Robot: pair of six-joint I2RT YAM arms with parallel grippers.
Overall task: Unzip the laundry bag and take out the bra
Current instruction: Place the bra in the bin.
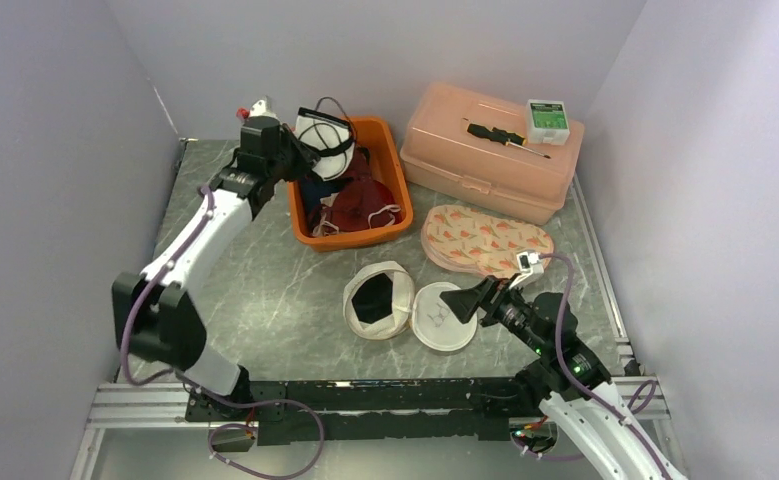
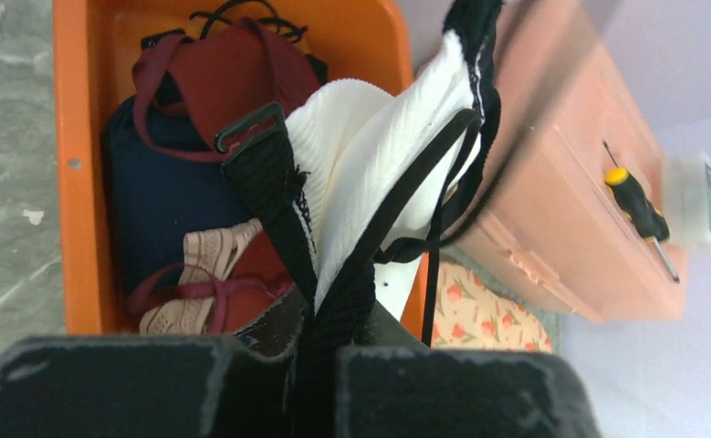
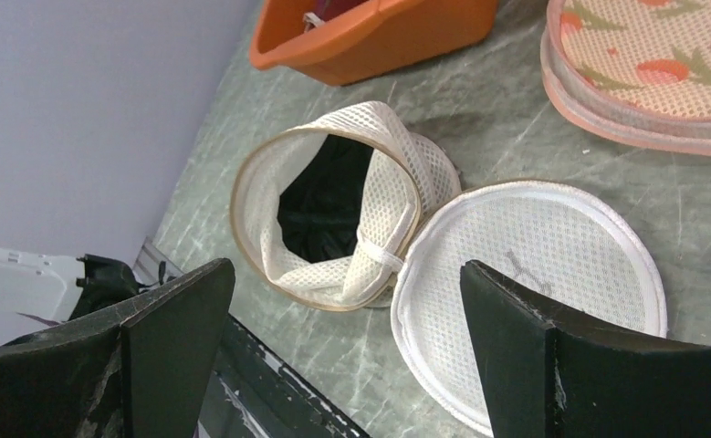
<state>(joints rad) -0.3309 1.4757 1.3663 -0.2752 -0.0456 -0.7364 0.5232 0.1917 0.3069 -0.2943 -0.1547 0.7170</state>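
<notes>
I should next lower my left gripper into the far end of the orange bin, bringing it down toward the garments that are there.
The white mesh laundry bag (image 1: 390, 285) lies unzipped at the table's middle, mouth up, with a dark inside. Its round lid (image 1: 445, 318) is flopped open to the right. The bag (image 3: 379, 196) and lid (image 3: 534, 265) also show in the right wrist view. My left gripper (image 1: 300, 150) is over the orange bin's far end. It is shut on the black strap of a white ribbed bra (image 2: 360, 155), which hangs from the fingers (image 2: 319, 347). My right gripper (image 1: 470, 298) is open and empty, low beside the lid, its fingers spread wide (image 3: 347, 319).
The orange bin (image 1: 400, 190) holds dark red and navy garments (image 2: 178, 182). A peach plastic box (image 1: 485, 160) at the back right carries a screwdriver (image 1: 505, 138) and a small white-green box (image 1: 546, 118). A floral pouch (image 1: 485, 240) lies in front of it.
</notes>
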